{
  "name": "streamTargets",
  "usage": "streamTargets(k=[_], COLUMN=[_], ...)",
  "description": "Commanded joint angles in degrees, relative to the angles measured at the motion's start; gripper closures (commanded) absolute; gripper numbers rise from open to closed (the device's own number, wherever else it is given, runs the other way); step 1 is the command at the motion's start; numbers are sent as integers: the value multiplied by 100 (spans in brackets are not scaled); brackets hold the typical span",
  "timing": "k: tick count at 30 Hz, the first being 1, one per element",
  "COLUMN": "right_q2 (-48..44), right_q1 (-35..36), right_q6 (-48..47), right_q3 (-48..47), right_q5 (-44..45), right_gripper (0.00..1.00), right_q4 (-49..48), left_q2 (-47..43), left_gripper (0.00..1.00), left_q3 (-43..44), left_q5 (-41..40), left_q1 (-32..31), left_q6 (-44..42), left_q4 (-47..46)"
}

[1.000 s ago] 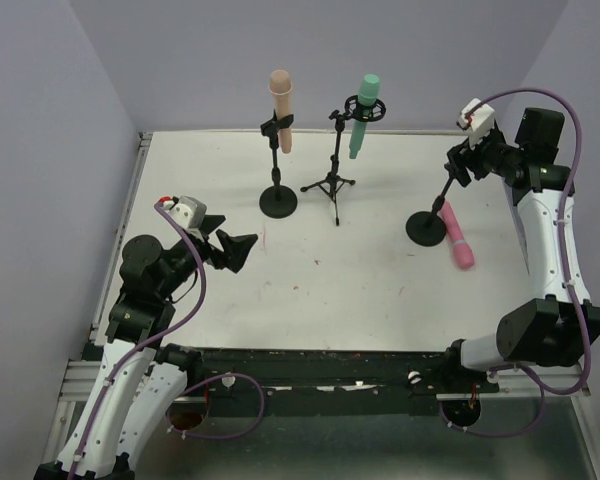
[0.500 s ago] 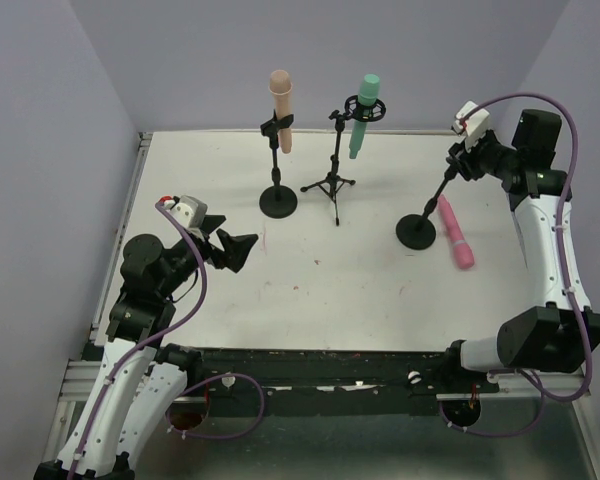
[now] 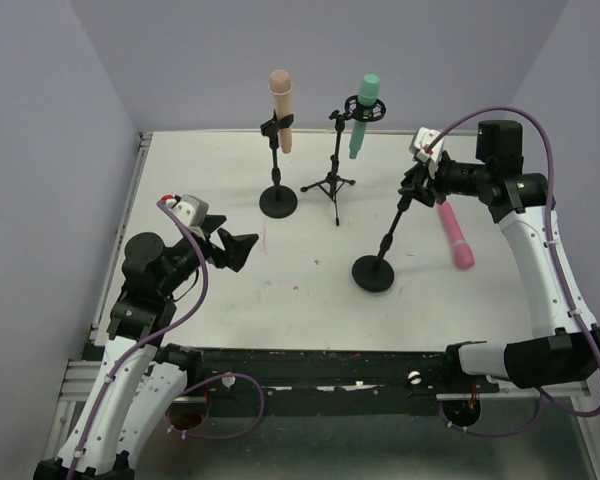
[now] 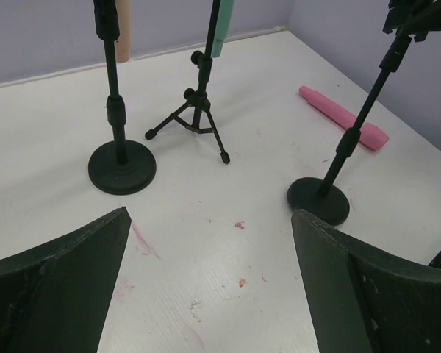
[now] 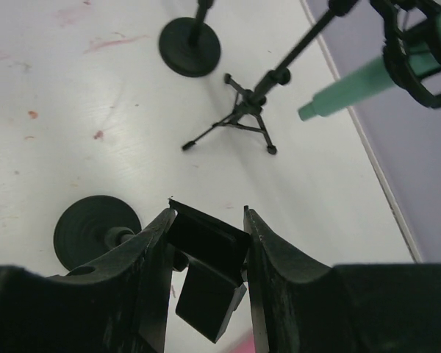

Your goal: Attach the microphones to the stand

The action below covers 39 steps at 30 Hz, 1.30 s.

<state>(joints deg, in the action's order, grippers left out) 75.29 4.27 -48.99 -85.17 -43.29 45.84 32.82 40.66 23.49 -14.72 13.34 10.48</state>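
Observation:
The stand leans away from its round base, so the robot's right gripper should next pull back toward the table's near edge to straighten the stand, and let go of the clip [image 5: 206,257].
The pink microphone [image 3: 455,236] lies flat on the table at the right; it also shows in the left wrist view [image 4: 343,118]. My right gripper [image 3: 417,181] is shut on the clip at the top of an empty black round-base stand [image 3: 375,272], which leans with its base toward the table's middle. The clip [image 5: 206,257] sits between its fingers. The beige-peach microphone [image 3: 282,108] sits in a round-base stand [image 3: 277,200]. The mint green microphone [image 3: 363,114] sits in a tripod stand [image 3: 332,183]. My left gripper [image 3: 242,250] is open and empty at the left.
A raised rim [image 3: 130,215] runs along the table's left edge. Purple walls stand close at the back and both sides. Small red marks dot the table surface [image 4: 239,225] in front of my left gripper.
My right gripper has dragged the empty stand left and toward the near side, away from the pink microphone; the stand now leans more. The left arm has not moved.

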Motion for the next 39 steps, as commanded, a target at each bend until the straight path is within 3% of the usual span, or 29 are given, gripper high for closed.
streamTargets(k=[1,7,13,17,25,28,33,36,39], right_q2=[-234,-418,-682,-813,-1104,-1183,-1288,-1350,-1455], right_q1=[372,697,759,759,742,742,566,408,189], right_q6=[-190,-470,-682,-734,-901,-1182,-1332,-1429,-1377], right_q3=[-229,17,228,377,580,580,396,185,-17], right_q5=[-619,-769,-1102,-1191,-1357,-1445,-1919,-2192,-2394], right_gripper=[70,67,48,44,25,11,0,0,0], right_q4=[486,846,1268,1383,1726,2015,2437,2684,2816], left_q2=[67,111,128,163,137,137,137,102,23], left_gripper=[2,2,2,2,2,2,2,2,2], left_q3=[-94,-120,-146,-147,-173,-173,-182,-234,-418], left_q5=[156,192,235,279,297,323,393,761,1683], left_q1=[13,13,13,13,13,13,13,13,-4], left_q6=[19,19,37,46,46,54,54,63,89], left_q4=[-20,-55,-108,-125,-160,-169,-213,-362,-914])
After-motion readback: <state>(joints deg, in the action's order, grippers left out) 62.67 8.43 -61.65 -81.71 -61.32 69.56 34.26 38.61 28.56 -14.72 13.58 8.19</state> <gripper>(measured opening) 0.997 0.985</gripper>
